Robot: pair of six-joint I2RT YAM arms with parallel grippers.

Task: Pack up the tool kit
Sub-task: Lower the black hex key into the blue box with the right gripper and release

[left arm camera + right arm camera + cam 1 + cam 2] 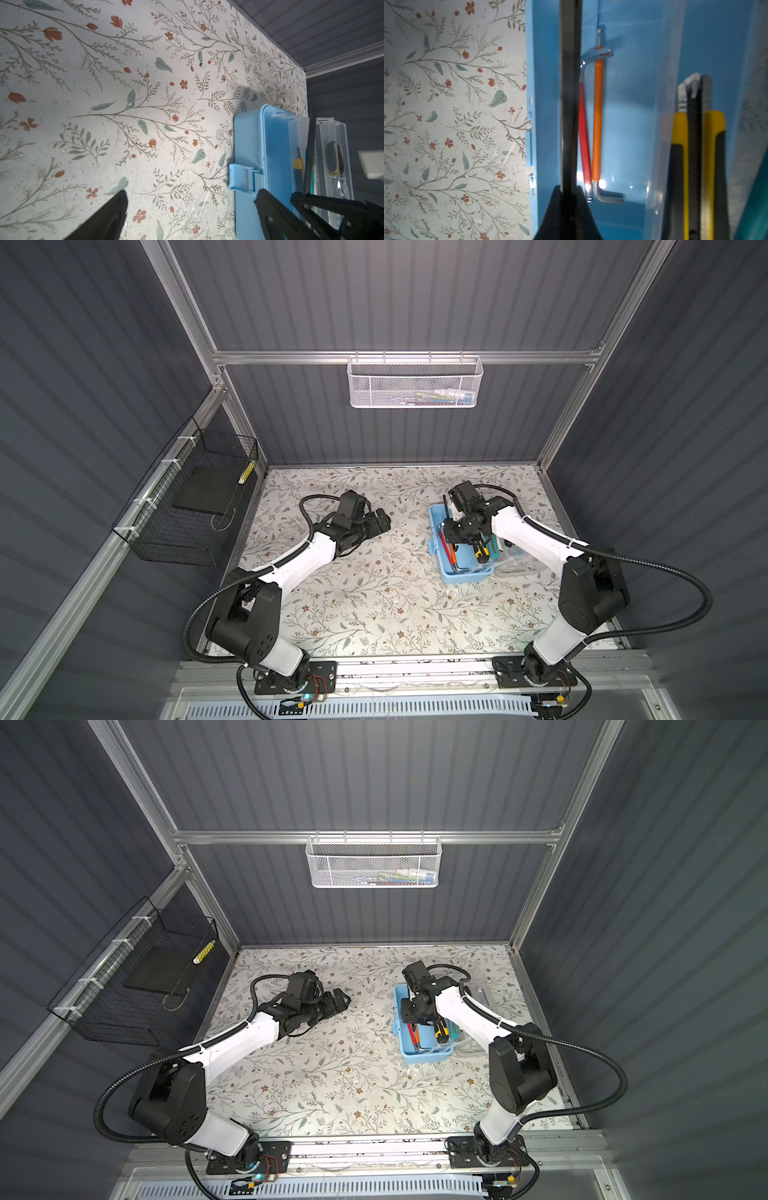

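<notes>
The right gripper lowers into the box (463, 574) to its bottom beside the red hex key next and releases the dark rod, since both point lengthwise.
The light blue tool box (463, 574) (424, 1057) stands open at the right of the floral table, its clear lid (519, 564) lying flat to the right. Inside lie a red hex key (584, 135), an orange hex key (598, 114) and a yellow-black utility knife (709, 166). My right gripper (451, 529) (569, 188) hovers over the box, shut on a long dark rod-like tool (570, 93) (445, 506) whose type I cannot tell. My left gripper (384, 520) (192, 195) is held well above the table left of the box, open and empty.
A white mesh basket (415, 383) hangs on the back wall rail. A black wire basket (187, 506) hangs on the left wall. The box's blue latch (242, 178) sticks out toward my left gripper. Grey walls close in the table's back and sides.
</notes>
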